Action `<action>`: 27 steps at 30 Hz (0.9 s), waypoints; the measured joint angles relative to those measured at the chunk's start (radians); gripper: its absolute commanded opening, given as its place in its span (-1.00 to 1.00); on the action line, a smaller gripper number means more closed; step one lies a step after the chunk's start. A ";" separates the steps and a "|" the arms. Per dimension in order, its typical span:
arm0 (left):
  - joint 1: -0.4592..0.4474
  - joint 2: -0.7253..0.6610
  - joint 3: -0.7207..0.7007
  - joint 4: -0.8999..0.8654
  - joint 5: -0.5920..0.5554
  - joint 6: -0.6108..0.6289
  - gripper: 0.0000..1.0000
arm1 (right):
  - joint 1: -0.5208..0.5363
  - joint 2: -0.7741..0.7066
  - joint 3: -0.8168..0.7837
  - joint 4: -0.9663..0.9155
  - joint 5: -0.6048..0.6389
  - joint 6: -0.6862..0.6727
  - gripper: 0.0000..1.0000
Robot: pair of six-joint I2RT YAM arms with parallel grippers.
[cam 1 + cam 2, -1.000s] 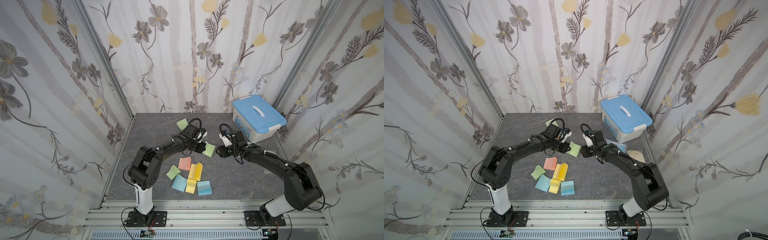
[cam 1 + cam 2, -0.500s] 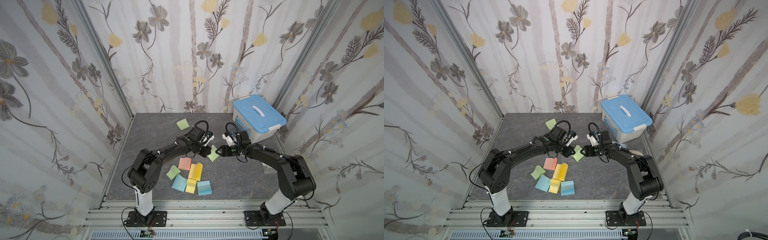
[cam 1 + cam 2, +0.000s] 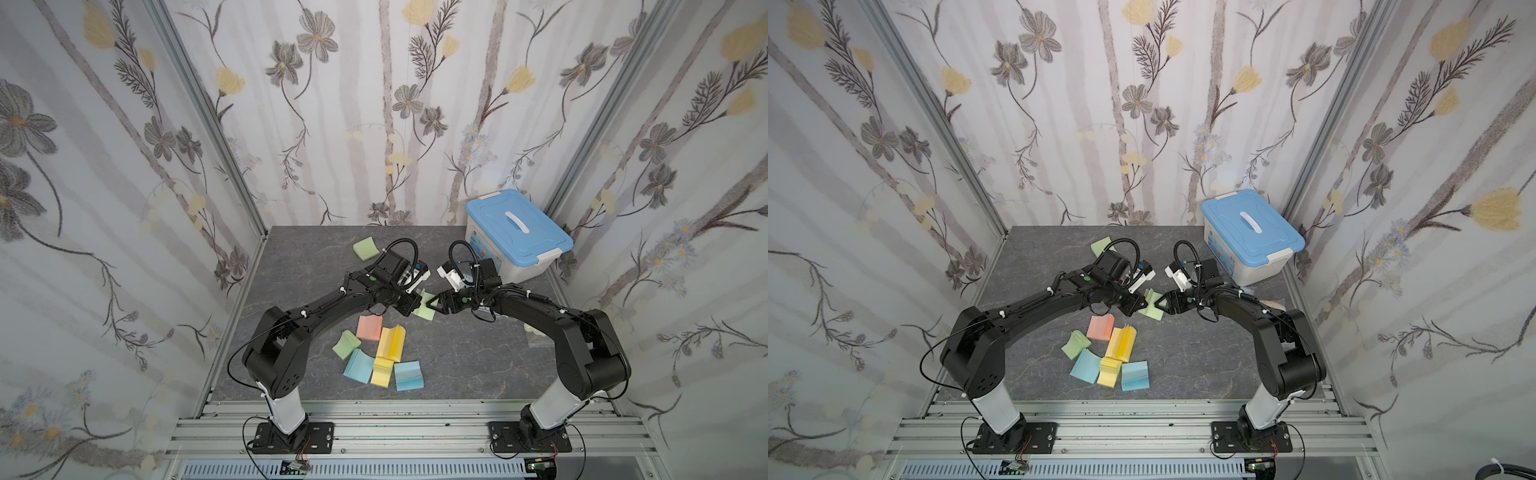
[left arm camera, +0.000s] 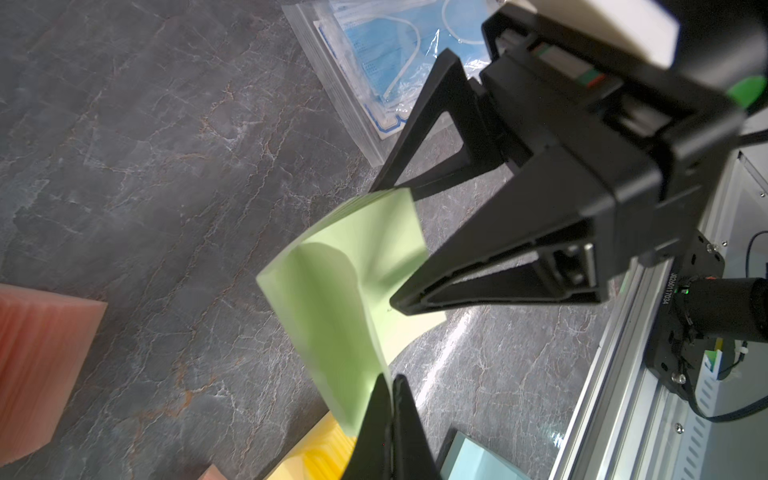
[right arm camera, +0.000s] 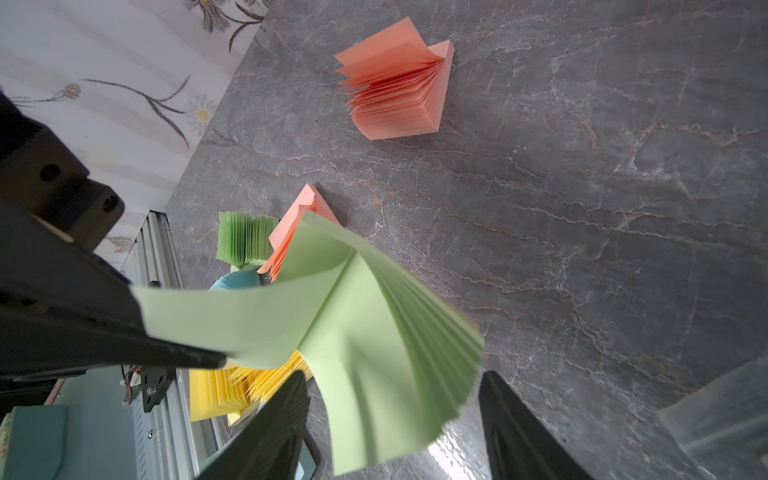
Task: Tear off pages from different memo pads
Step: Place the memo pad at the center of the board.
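Next, my left gripper lowers the page, its pad still joined, onto the tabletop [image 3: 422, 328] beside the yellow pad and releases it on that clear spot.
A pastel green memo pad [image 3: 424, 310] [image 3: 1154, 311] sits mid-table between the two grippers, its leaves fanned out. My left gripper [image 4: 390, 380] [image 3: 415, 306] is shut on the pad's top green page [image 4: 332, 316] [image 5: 232, 316], which curls up but still joins the pad [image 5: 395, 332]. My right gripper [image 5: 395, 374] [image 3: 436, 305] is open and straddles the pad's fanned edge, with a gap on each side. I cannot tell whether the pad rests on the table or hangs from the page.
Several memo pads lie in a cluster nearer the front: salmon [image 3: 370, 327], yellow [image 3: 392, 343], green [image 3: 346, 344], blue [image 3: 408, 375]. Another green pad [image 3: 366, 248] lies at the back. A blue-lidded white box [image 3: 517, 239] stands back right, with a clear packet of masks [image 4: 374, 62] near it.
My left gripper and the green pad have shifted slightly to the right. The right jaws have spread wider around the pad. The left stays shut on the page.
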 measured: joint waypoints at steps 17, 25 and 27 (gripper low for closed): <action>-0.043 0.054 0.063 -0.162 -0.120 0.144 -1.00 | 0.029 -0.279 -0.272 0.194 0.158 -0.396 0.26; -0.043 0.253 0.220 -0.266 -0.082 0.204 -1.00 | 0.090 -0.345 -0.366 0.281 0.233 -0.562 0.25; -0.042 0.288 0.245 -0.288 -0.082 0.217 -1.00 | 0.104 -0.375 -0.383 0.286 0.262 -0.587 0.24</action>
